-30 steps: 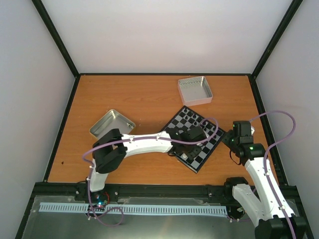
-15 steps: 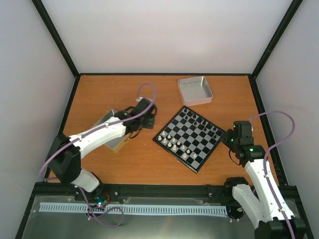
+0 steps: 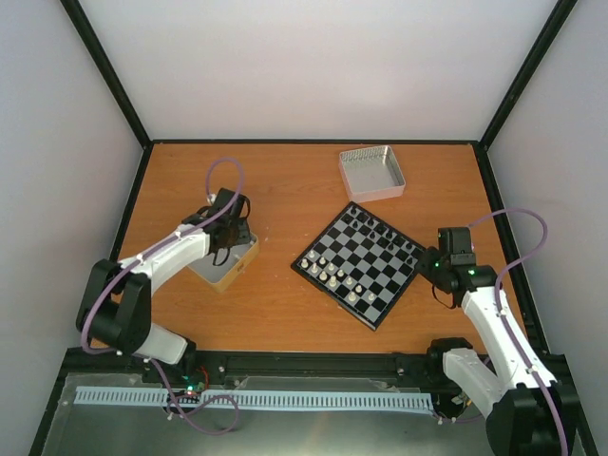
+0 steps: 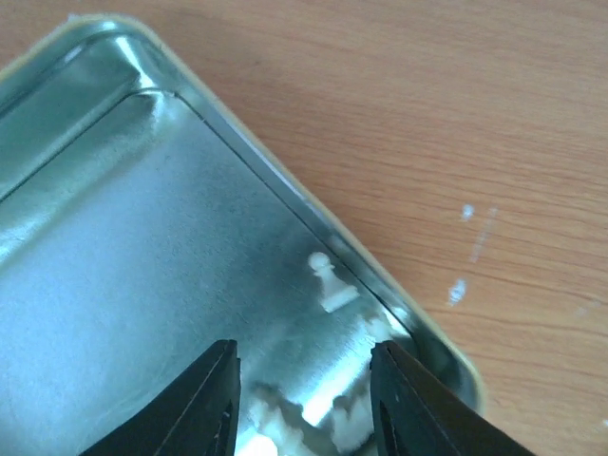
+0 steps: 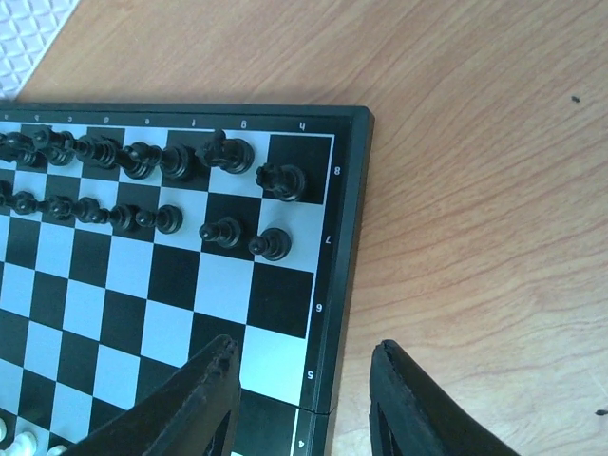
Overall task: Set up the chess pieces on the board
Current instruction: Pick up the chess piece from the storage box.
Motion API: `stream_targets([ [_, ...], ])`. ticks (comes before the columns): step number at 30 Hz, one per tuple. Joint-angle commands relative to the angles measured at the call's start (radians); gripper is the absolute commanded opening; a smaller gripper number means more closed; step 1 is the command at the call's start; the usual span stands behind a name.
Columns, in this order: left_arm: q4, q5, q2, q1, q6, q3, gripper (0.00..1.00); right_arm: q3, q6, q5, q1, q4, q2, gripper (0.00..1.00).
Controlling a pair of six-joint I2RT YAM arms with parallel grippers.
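Note:
The toppled pawn (image 4: 328, 282) lies on the bottom of the silver tray below, beside the tray's side. My left gripper will next move down, open, into the tray and onto that pawn.
The board (image 3: 359, 264) lies right of centre, turned like a diamond. Black chessmen fill its far rows (image 5: 142, 161). Several cream-white chess pieces (image 3: 328, 271) stand on its near rows. More white pieces lie in the corner of a silver tray (image 4: 114, 247): a toppled pawn (image 4: 328, 282) and a few others (image 4: 353, 426). My left gripper (image 4: 304, 380) hovers open just above those, gripping nothing; in the top view it (image 3: 228, 228) is over the left tray (image 3: 228, 271). My right gripper (image 5: 304, 380) is open and empty, straddling the board's right frame (image 5: 347, 266).
A second silver tray (image 3: 372, 173) sits at the back of the orange table, beyond the board. Black rails and white walls close in the table on three sides. Bare wood (image 3: 275, 313) lies between the left tray and the board.
The left arm has swung away from the board, leftwards, and now hangs over the left tray. The right gripper has shifted slightly along the board's right edge.

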Motion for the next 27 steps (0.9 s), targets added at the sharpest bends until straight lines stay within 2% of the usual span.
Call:
stream_targets([
  [1, 0.113, 0.122, 0.082, 0.087, 0.042, -0.011, 0.39, 0.024, 0.026, -0.017, -0.008, 0.008, 0.032, 0.39],
  [6, 0.196, 0.255, 0.15, 0.1, 0.082, 0.001, 0.41, 0.035, 0.033, -0.029, -0.007, 0.015, 0.07, 0.38],
  [12, 0.205, 0.234, 0.22, 0.1, 0.061, 0.016, 0.49, 0.057, 0.024, -0.027, -0.008, 0.012, 0.087, 0.38],
  [19, 0.208, 0.156, 0.292, 0.101, 0.023, 0.024, 0.37, 0.047, 0.027, -0.035, -0.008, 0.017, 0.082, 0.38],
  [23, 0.224, 0.134, 0.31, 0.1, 0.024, 0.028, 0.35, 0.045, 0.028, -0.04, -0.008, 0.02, 0.079, 0.38],
  [27, 0.211, 0.132, 0.319, 0.1, 0.02, 0.039, 0.24, 0.05, 0.025, -0.04, -0.008, 0.017, 0.076, 0.38],
])
